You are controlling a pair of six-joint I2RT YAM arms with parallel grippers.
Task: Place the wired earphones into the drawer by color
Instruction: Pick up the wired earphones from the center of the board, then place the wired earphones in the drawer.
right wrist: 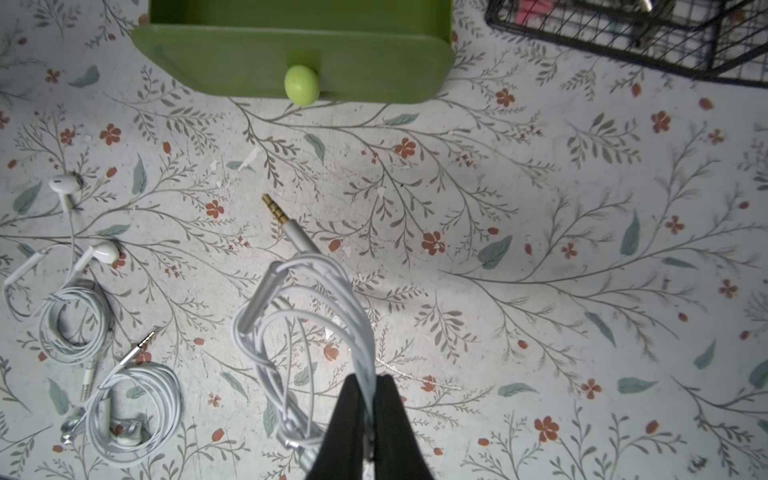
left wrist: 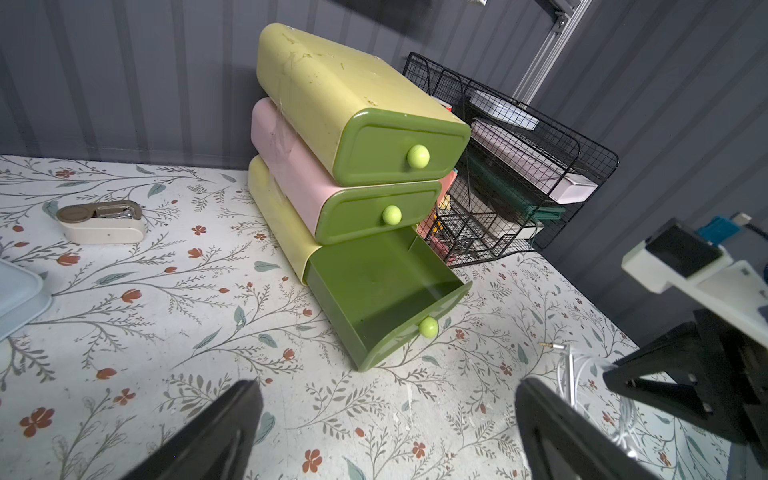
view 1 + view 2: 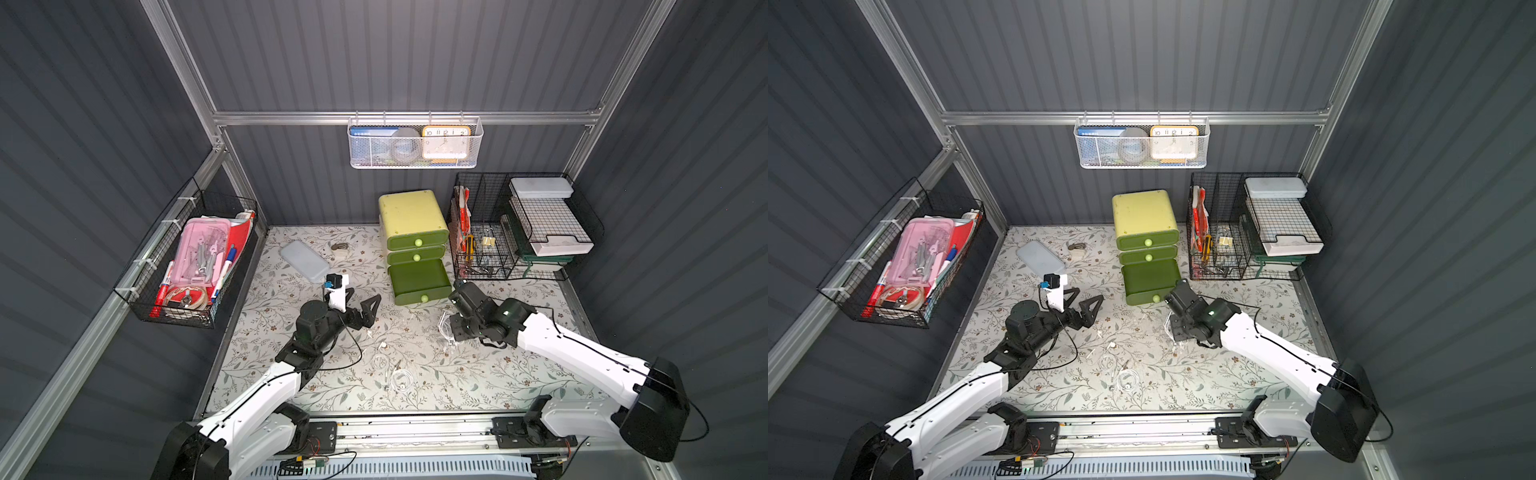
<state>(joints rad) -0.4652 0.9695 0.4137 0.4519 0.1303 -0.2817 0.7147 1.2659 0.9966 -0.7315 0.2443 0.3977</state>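
My right gripper moves outward over the bottom drawer's green bottom next and releases the coil of white earphones there, since that pulled-out drawer is just outward of it.
My right gripper (image 1: 370, 380) is shut on a coil of white wired earphones (image 1: 307, 316), whose gold plug (image 1: 276, 212) points toward the drawer. In a top view that coil (image 3: 445, 328) hangs at the right gripper (image 3: 455, 332), just in front of the green drawer unit. The bottom drawer (image 3: 419, 282) is pulled out and looks empty (image 2: 374, 291); the two drawers above it are closed. Two more white earphone coils (image 1: 75, 320) (image 1: 133, 407) lie on the floral table, seen in both top views (image 3: 401, 380) (image 3: 1125, 380). My left gripper (image 2: 386, 386) is open and empty, left of the drawer (image 3: 363, 299).
A beige stapler (image 2: 104, 222) and a grey-blue flat box (image 3: 304, 261) lie at the back left. A black wire rack (image 3: 519, 232) stands right of the drawer unit. Baskets hang on the left wall (image 3: 187, 266) and the back wall (image 3: 413, 143).
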